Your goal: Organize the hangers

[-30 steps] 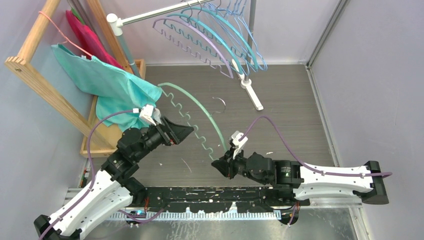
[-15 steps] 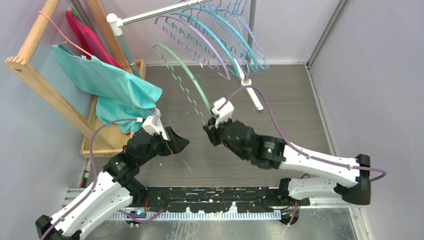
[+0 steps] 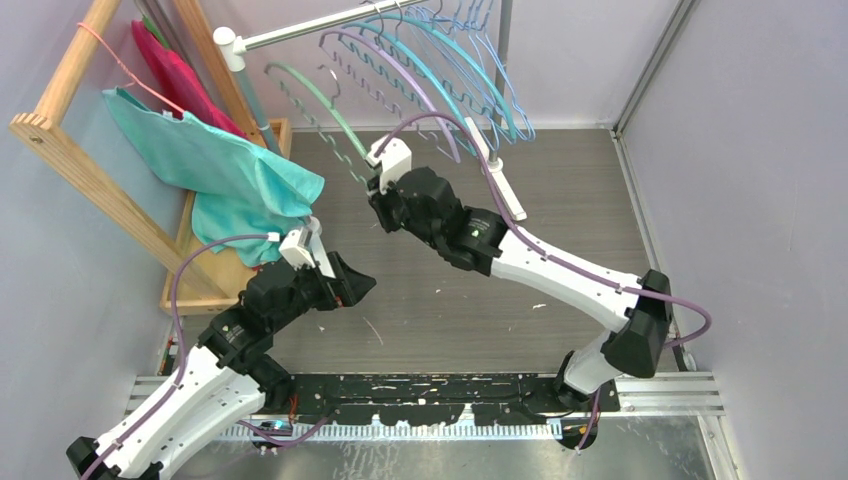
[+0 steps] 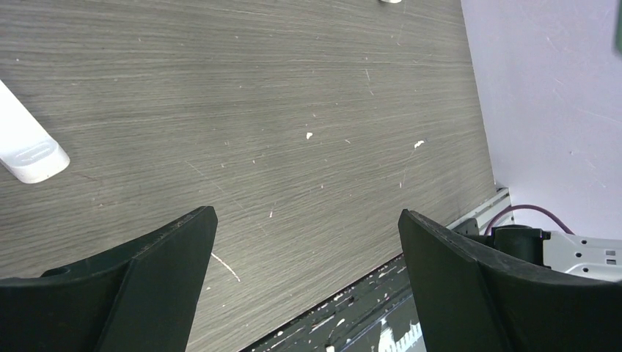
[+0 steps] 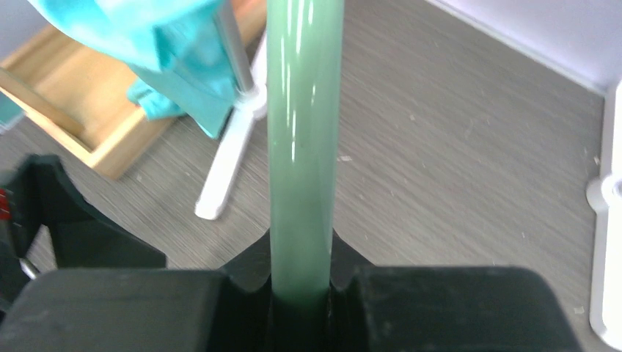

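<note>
The robot's right gripper should next carry the green hanger outward, since the bare part of the grey bar (image 3: 300, 28) lies outward of it, then bring the hanger's still-free hook over there and release.
My right gripper (image 3: 378, 190) is shut on one end of a green hanger (image 3: 312, 88) with a wavy bar and holds it up in the air, just in front of the rail. In the right wrist view the green bar (image 5: 304, 147) runs up from between the closed jaws (image 5: 302, 293). Several hangers (image 3: 440, 70) in lavender, teal and light blue hang on the grey rail (image 3: 300, 28) at the back. My left gripper (image 3: 368, 287) is open and empty, low over the floor; its wrist view shows spread fingers (image 4: 158, 257) with only bare floor between them.
A wooden rack (image 3: 70, 150) stands at left with a teal cloth (image 3: 215, 165), a pink garment (image 3: 180, 80) and a thin pink wire hanger (image 3: 120, 60). The rail's white stand foot (image 3: 503, 185) rests on the floor. Walls close off the back and right.
My right arm has lifted the green hanger up and back to the left, close to the rail. My left gripper has moved lower.
</note>
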Robot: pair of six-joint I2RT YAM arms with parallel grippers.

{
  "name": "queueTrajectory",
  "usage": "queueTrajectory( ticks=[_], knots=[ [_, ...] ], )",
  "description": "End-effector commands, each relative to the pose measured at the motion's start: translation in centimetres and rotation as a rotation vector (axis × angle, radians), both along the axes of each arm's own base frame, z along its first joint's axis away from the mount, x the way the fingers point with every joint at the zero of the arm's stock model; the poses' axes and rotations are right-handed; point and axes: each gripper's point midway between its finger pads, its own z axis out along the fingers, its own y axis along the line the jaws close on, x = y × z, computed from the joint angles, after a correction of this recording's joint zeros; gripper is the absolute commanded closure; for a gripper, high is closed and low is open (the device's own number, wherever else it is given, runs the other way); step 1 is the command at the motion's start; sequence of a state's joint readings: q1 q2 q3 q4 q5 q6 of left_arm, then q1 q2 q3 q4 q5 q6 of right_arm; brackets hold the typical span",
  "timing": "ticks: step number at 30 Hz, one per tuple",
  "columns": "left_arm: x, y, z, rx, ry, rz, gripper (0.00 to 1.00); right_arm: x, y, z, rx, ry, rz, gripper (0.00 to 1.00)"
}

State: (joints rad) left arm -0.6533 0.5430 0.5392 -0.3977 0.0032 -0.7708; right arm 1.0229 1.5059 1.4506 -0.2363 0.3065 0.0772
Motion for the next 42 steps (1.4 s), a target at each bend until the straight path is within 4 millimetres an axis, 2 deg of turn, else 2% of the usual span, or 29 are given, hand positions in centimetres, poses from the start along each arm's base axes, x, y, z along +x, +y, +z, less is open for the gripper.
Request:
queueTrajectory(
  ticks=[1,9,15,20,26,27,30,31,32,33,36,38,42],
  knots=[
    [0.5,0.1,2.3,-0.006,-0.064,0.007,0.02,2.3,1.5,8.0,0.159,-0.159,0.019,0.99],
    [0.6,0.3,2.1,0.016,-0.063,0.006,0.02,7.1,3.6,9.9,0.172,-0.202,-0.004,0.99],
    [0.6,0.4,1.7,0.029,-0.062,0.006,0.02,10.4,4.9,9.7,0.170,-0.196,-0.003,0.99],
    [0.5,1.0,0.3,0.068,-0.039,0.021,0.02,12.8,4.8,7.7,0.171,-0.150,-0.025,0.99],
    [0.6,1.4,-0.3,0.093,-0.027,0.038,0.02,13.2,4.6,3.9,0.134,-0.082,-0.026,0.98],
    [0.6,1.4,-0.3,0.095,-0.026,0.039,0.02,13.1,4.4,3.4,0.127,-0.073,-0.028,0.93],
    [0.7,1.8,-0.6,0.112,-0.019,0.053,0.02,12.4,3.2,2.9,0.135,-0.062,-0.054,0.60],
    [0.7,1.9,-0.6,0.118,-0.018,0.060,0.02,12.1,2.7,2.9,0.141,-0.062,-0.062,0.46],
    [0.7,2.0,-0.8,0.124,-0.015,0.062,0.02,11.8,2.3,2.8,0.141,-0.063,-0.066,0.21],
    [0.8,2.1,-0.9,0.130,-0.012,0.067,0.02,11.4,1.7,2.7,0.143,-0.064,-0.070,0.09],
    [0.9,2.5,-1.3,0.151,-0.002,0.084,0.02,10.0,0.0,2.0,0.145,-0.053,-0.086,0.01],
    [1.0,2.9,-1.7,0.175,0.010,0.105,0.02,8.9,-1.5,1.0,0.144,-0.037,-0.106,0.00],
    [1.1,4.0,-2.8,0.228,0.038,0.147,0.02,6.4,-5.1,-2.3,0.130,0.011,-0.163,0.00]
  ],
)
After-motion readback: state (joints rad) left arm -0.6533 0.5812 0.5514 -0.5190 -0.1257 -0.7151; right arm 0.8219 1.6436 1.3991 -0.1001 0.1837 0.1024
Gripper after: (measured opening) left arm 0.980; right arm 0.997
